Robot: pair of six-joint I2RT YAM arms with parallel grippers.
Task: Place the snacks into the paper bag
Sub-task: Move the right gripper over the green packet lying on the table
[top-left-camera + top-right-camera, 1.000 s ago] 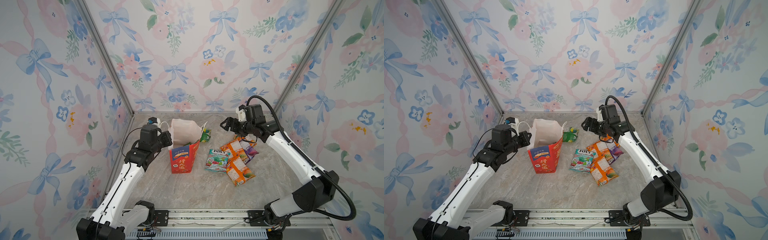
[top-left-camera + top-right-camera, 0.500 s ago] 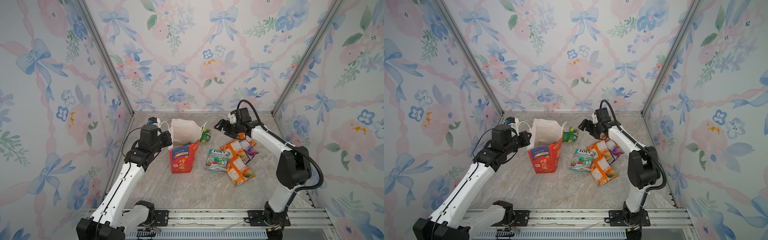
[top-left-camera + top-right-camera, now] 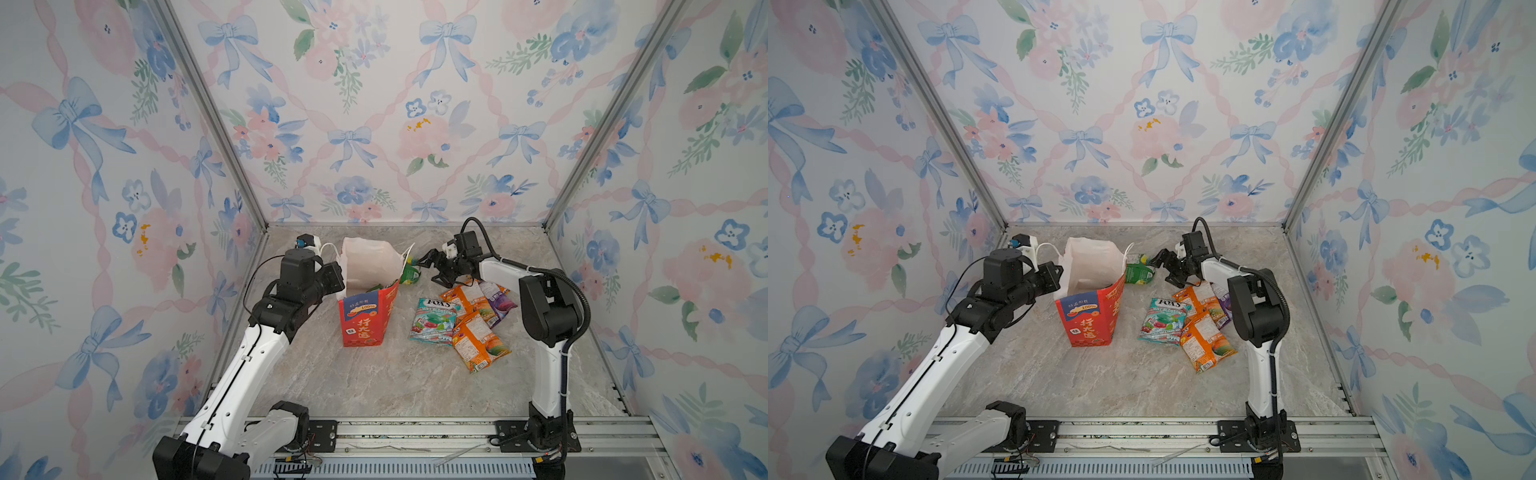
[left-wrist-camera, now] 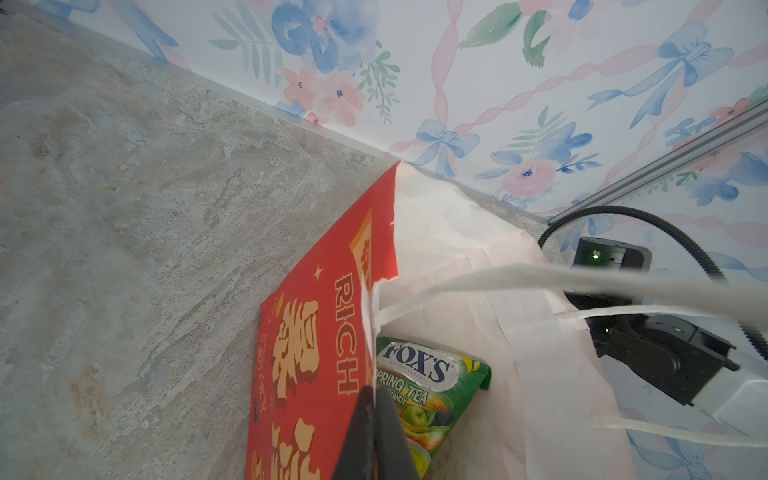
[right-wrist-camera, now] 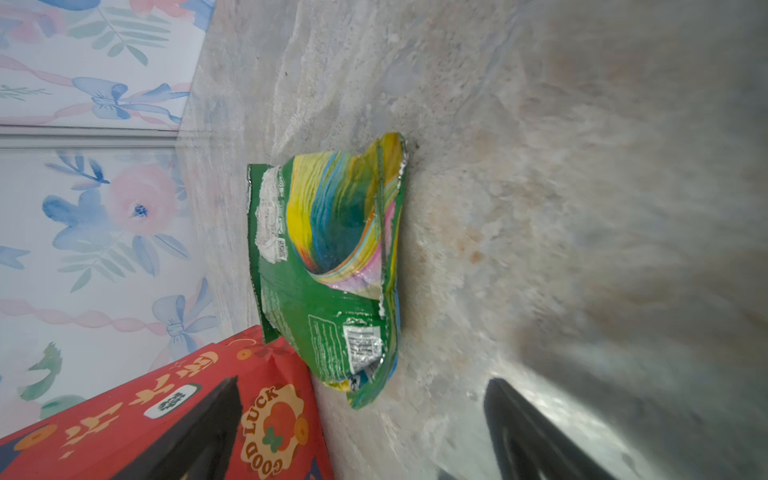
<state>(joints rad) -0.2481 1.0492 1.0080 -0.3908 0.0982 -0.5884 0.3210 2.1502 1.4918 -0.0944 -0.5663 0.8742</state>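
The green packet's barcode corner (image 3: 1149, 275) points into the gap between the right gripper's open fingers, so the gripper will next slide low across the table toward the bag (image 3: 1090, 322) with its fingers on both sides of that corner.
The red paper bag (image 3: 365, 318) (image 3: 1090, 322) stands open at mid-table, its white inside showing. My left gripper (image 3: 337, 277) (image 4: 374, 432) is shut on the bag's left rim. Inside the bag lies a green FOX'S packet (image 4: 432, 386). Another green packet (image 3: 410, 274) (image 3: 1139, 272) (image 5: 332, 266) lies on the table against the bag's far right side. My right gripper (image 3: 432, 269) (image 3: 1165, 266) (image 5: 361, 436) is open just to its right, low over the table and apart from it. More snacks lie in a pile: teal (image 3: 434, 320), orange (image 3: 478, 343), purple (image 3: 498, 303).
Floral walls close in the marble table (image 3: 374, 386) on three sides. A metal rail (image 3: 415, 432) runs along the front edge. The bag's white string handles (image 4: 540, 278) stand up at its rim.
My right gripper has swung left and dropped low, from above the snack pile to beside the green packet by the bag. The left arm and bag have not moved.
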